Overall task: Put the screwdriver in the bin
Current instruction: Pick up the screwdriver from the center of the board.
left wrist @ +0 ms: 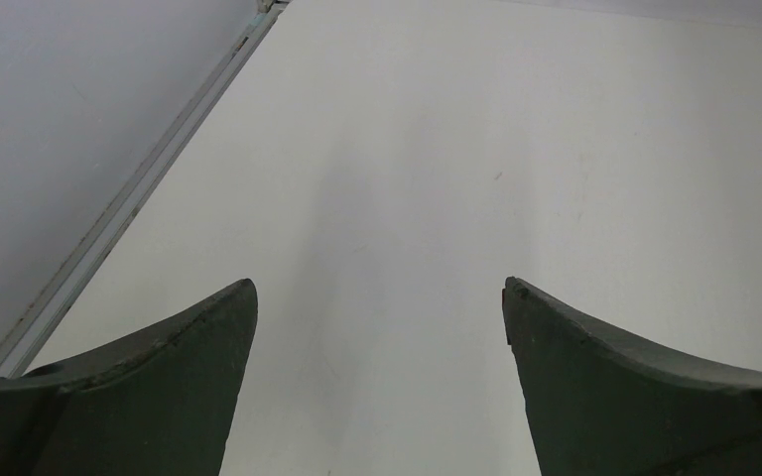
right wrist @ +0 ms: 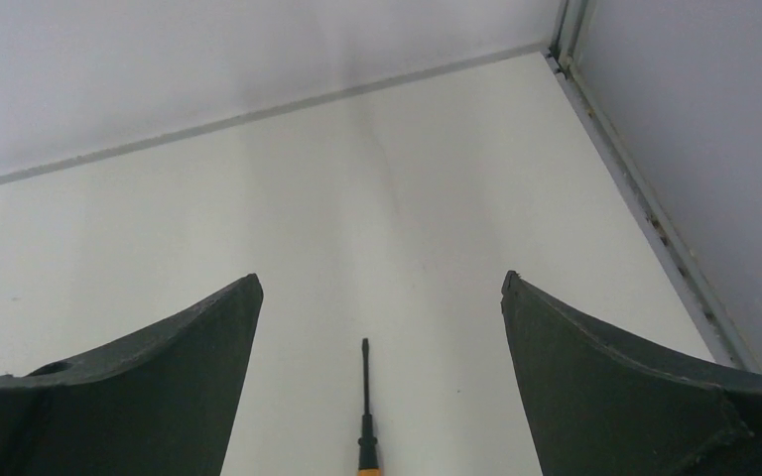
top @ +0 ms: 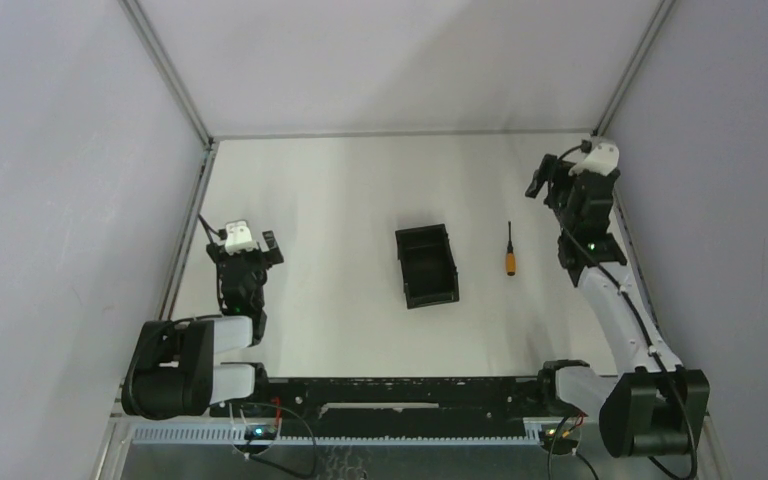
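Observation:
The screwdriver's black collar (top: 510, 248) (right wrist: 367, 438) is below and to the left in the top view. My right gripper next needs to lower its open fingers that way to straddle it.
The screwdriver (top: 509, 251), orange handle and thin black shaft, lies flat on the white table just right of the bin (top: 426, 265), tip pointing away from the arms. The bin is a small black open-top box near the table's middle. My right gripper (top: 550, 180) hangs open above the table's right side, beyond and to the right of the screwdriver. In the right wrist view the screwdriver (right wrist: 365, 412) lies on the table between the spread fingers (right wrist: 189, 387), its handle cut off at the bottom edge. My left gripper (top: 260, 240) stands open at the left with nothing in it, over bare table (left wrist: 387, 198).
Grey walls enclose the table on three sides, with metal rails along the left edge (top: 188, 220) and right edge (right wrist: 645, 218). A black bar with cabling (top: 400, 390) runs across the near edge between the arm bases.

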Available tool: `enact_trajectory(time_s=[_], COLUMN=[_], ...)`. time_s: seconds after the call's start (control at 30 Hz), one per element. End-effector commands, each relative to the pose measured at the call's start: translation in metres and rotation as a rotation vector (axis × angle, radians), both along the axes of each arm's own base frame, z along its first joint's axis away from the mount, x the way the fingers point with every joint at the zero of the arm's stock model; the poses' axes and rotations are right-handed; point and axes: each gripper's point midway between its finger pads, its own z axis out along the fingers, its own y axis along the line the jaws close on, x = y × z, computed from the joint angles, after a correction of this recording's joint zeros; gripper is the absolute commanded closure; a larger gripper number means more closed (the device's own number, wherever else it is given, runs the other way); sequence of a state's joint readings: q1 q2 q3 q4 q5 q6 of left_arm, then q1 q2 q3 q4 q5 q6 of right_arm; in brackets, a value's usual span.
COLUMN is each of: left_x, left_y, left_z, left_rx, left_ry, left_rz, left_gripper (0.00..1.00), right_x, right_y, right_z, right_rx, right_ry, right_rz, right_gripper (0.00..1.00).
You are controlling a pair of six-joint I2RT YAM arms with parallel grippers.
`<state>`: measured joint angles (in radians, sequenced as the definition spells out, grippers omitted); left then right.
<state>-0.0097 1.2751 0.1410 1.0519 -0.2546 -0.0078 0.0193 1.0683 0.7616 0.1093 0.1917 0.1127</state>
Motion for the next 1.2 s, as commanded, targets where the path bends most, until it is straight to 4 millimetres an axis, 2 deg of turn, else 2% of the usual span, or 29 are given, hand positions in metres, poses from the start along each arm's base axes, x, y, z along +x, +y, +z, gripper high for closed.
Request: enact_trajectory(time_s=[0.0, 0.1, 0.2, 0.3, 0.47, 0.67, 0.8, 0.97, 1.17], left_x=[0.012, 0.011, 0.012, 0.012, 0.011, 0.011, 0.011, 0.011, 0.012], left_y=[0.001, 0.001, 0.001, 0.001, 0.001, 0.001, 0.001, 0.001, 0.001], left_z=[0.029, 0.028, 0.029, 0.028, 0.028, 0.028, 0.028, 0.028, 0.028], left_rx=[0.013, 0.013, 0.014, 0.013, 0.014, 0.013, 0.013, 0.013, 0.013], left_ry=[-0.08, -0.079, -0.08, -0.079, -0.078, -0.078, -0.078, -0.079, -0.08], left_rz=[-0.005, -0.005, -0.005, -0.004, -0.005, -0.004, -0.005, -0.005, -0.005], left_gripper=[0.02, 0.02, 0.02, 0.02, 0.02, 0.02, 0.02, 0.02, 0.02], right_x=[-0.007, -0.007, -0.002, 0.001, 0.003, -0.003, -0.008, -0.013, -0.016], right_y=[0.004, 0.003, 0.01, 0.015, 0.021, 0.029, 0.033, 0.037, 0.039], right_z=[0.0, -0.007, -0.017, -0.036, -0.08, -0.146, -0.174, -0.199, -0.214], right_rx=[0.034, 0.05, 0.068, 0.079, 0.101, 0.137, 0.145, 0.144, 0.149], right_ry=[0.207, 0.343, 0.444, 0.527, 0.676, 0.879, 0.947, 1.008, 1.042], right_rz=[0.007, -0.012, 0.02, 0.046, 0.067, 0.084, 0.081, 0.087, 0.094], right_gripper=[0.0, 0.0, 0.0, 0.01, 0.02, 0.08, 0.14, 0.21, 0.3])
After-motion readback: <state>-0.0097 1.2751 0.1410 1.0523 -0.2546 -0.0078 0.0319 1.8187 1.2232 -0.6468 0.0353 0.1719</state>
